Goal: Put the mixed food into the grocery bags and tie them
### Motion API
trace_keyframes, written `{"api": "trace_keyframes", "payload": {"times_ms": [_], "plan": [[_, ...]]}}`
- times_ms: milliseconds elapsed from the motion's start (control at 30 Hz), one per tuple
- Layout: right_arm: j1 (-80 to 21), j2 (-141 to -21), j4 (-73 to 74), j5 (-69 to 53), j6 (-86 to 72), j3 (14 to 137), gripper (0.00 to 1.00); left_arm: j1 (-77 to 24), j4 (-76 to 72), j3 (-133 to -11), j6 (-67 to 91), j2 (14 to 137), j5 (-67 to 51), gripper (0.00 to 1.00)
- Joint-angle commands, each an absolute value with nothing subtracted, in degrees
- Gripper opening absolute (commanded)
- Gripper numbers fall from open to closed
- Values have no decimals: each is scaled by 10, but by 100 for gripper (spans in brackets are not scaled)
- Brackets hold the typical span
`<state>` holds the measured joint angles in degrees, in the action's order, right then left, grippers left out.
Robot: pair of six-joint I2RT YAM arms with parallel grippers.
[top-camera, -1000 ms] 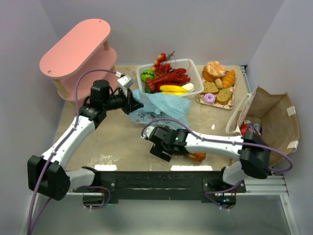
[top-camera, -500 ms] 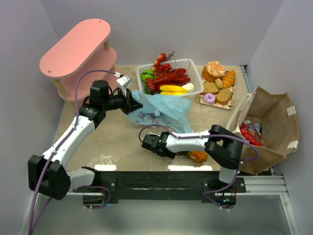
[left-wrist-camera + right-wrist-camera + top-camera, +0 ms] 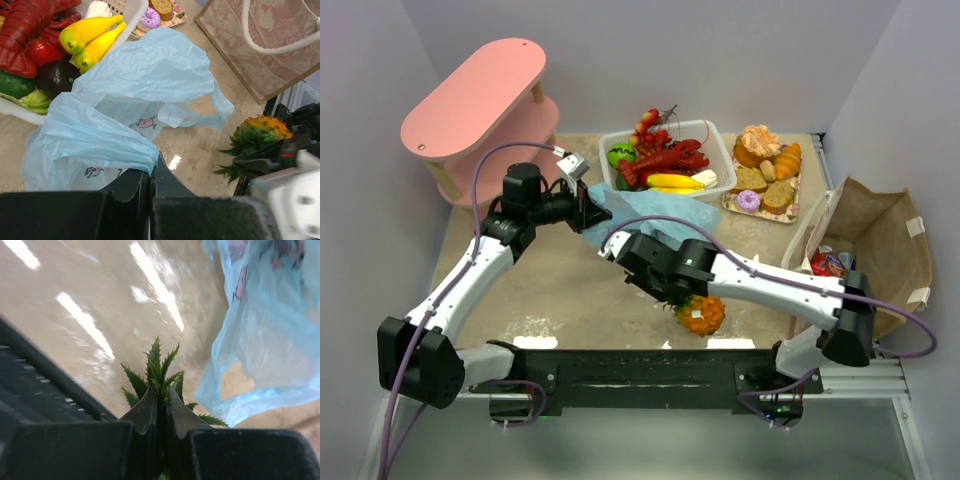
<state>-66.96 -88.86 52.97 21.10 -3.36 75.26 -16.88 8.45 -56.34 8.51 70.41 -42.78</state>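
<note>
My right gripper lifts outward over the light-blue plastic bag [image 3: 655, 212] next, lowers the pineapple [image 3: 702, 316] inside and lets it go, since my left gripper holds the bag's edge.
The light-blue plastic bag [image 3: 655, 212] lies in the middle of the table, and my left gripper [image 3: 588, 207] is shut on its edge. The left wrist view shows the bag [image 3: 145, 85] bunched above the closed jaws [image 3: 150, 169]. My right gripper [image 3: 681, 296] is shut on the green leaves of the toy pineapple [image 3: 702, 316], near the table's front edge. Those leaves [image 3: 159, 365] stick up between the fingers in the right wrist view, with the blue bag [image 3: 270, 330] just beyond. The brown paper bag [image 3: 885, 240] stands open at the right with red packets [image 3: 828, 264] inside.
A white basket [image 3: 712, 135] behind the blue bag holds a red lobster [image 3: 665, 160], yellow squashes [image 3: 672, 182] and green items. A tray of bread and pastries [image 3: 765, 180] sits to its right. A pink two-tier shelf [image 3: 475, 95] stands at the back left.
My right gripper has gone from open to shut on the pineapple's leaves, and its arm has lifted. The pineapple has shifted slightly left. The left arm has held still.
</note>
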Motion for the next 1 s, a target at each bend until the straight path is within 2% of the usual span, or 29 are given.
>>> {"api": "trace_keyframes", "payload": {"times_ms": [0,133,300,467,733,967], "plan": [[-669,-819,531,115,-18,825,0,-164,60,-562,100,702,-452,0],[-652,-792,455,84,-25,886,0,-164,54,-561,109,700,-461,0],[-603,-767,311,125,-27,864,0,-164,-15,-556,192,699,-524,0],[-603,-735,107,245,48,774,0,-164,-39,-555,258,685,-555,0],[-602,-701,-271,274,189,565,0,-164,-162,-534,406,657,-620,0],[-602,-712,-361,270,233,541,0,-164,-138,-551,419,647,-640,0]]}}
